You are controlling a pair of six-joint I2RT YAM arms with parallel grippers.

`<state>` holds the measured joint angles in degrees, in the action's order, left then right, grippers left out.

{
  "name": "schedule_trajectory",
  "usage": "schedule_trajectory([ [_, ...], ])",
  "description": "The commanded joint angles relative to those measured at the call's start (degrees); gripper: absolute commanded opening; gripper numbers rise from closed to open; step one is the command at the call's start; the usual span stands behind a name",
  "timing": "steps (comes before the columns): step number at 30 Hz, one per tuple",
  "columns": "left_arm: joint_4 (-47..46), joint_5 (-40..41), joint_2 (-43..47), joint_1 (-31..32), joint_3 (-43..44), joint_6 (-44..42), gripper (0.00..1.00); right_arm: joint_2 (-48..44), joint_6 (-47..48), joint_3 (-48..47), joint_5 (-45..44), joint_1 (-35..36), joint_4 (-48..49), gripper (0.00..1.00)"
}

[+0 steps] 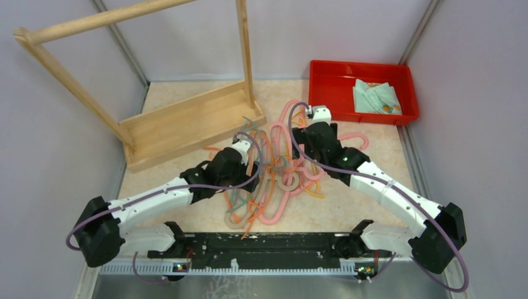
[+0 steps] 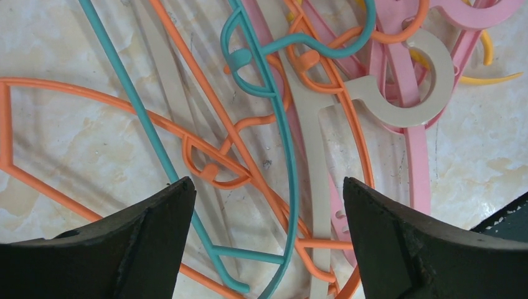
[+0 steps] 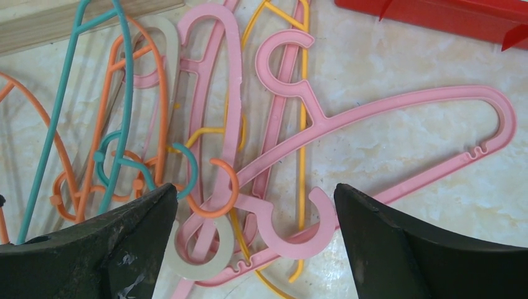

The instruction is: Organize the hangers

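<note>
My left gripper moves down next and closes on the teal hanger's hook-side bar (image 2: 291, 177) below its open fingers, because that bar crosses over orange ones.
The hangers (image 1: 272, 187) lie in a tangled heap of pink, orange, teal, beige and yellow on the marble tabletop. My left gripper (image 1: 240, 156) hovers over the heap's left side. It is open (image 2: 268, 187), and a teal hanger (image 2: 288, 156), orange bars (image 2: 93, 99) and a beige hook (image 2: 436, 93) lie beneath it. My right gripper (image 1: 309, 128) is over the heap's far right. It is also open (image 3: 255, 190), above a pink hook (image 3: 292, 248) and a beige hook (image 3: 199, 271). A large pink hanger (image 3: 398, 109) spreads to the right. Neither gripper holds anything.
A wooden rack with a flat base (image 1: 187, 121) and a raised pole (image 1: 106, 18) stands at the back left. A red tray (image 1: 333, 93) holding a green cloth (image 1: 375, 96) sits at the back right, its edge also in the right wrist view (image 3: 436, 12). Grey walls close in both sides.
</note>
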<state>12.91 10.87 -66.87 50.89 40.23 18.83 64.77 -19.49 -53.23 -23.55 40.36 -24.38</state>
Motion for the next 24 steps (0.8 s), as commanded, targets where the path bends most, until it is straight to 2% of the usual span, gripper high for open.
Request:
schedule_trajectory([
  [1, 0.5, 1.4, -2.8, 1.4, -0.9, 0.0, 0.90, -1.5, 0.5, -0.1, -2.2, 0.4, 2.1, 0.97],
  [4, 0.3, 2.8, -4.7, 2.8, -0.5, -0.5, 0.81, -1.6, 0.4, 0.2, -2.6, 0.4, 1.9, 0.96],
  [9, -0.1, 3.9, -7.5, 3.4, 0.0, -0.6, 0.74, -1.7, 0.4, 0.3, -3.1, 0.4, 1.4, 0.96],
  [12, -1.1, 3.2, -9.4, 3.7, 0.2, -0.7, 0.63, -1.8, 0.5, 0.6, -3.5, 0.4, 1.3, 0.96],
  [21, -0.8, 3.5, -12.9, 4.4, 0.8, -0.4, 0.64, -1.9, 0.2, 1.4, -4.2, 0.4, 0.8, 0.95],
  [24, -0.8, 3.0, -13.4, 4.6, 0.5, -0.2, 0.61, -1.7, 0.1, 1.6, -4.5, 0.4, 0.8, 0.95],
])
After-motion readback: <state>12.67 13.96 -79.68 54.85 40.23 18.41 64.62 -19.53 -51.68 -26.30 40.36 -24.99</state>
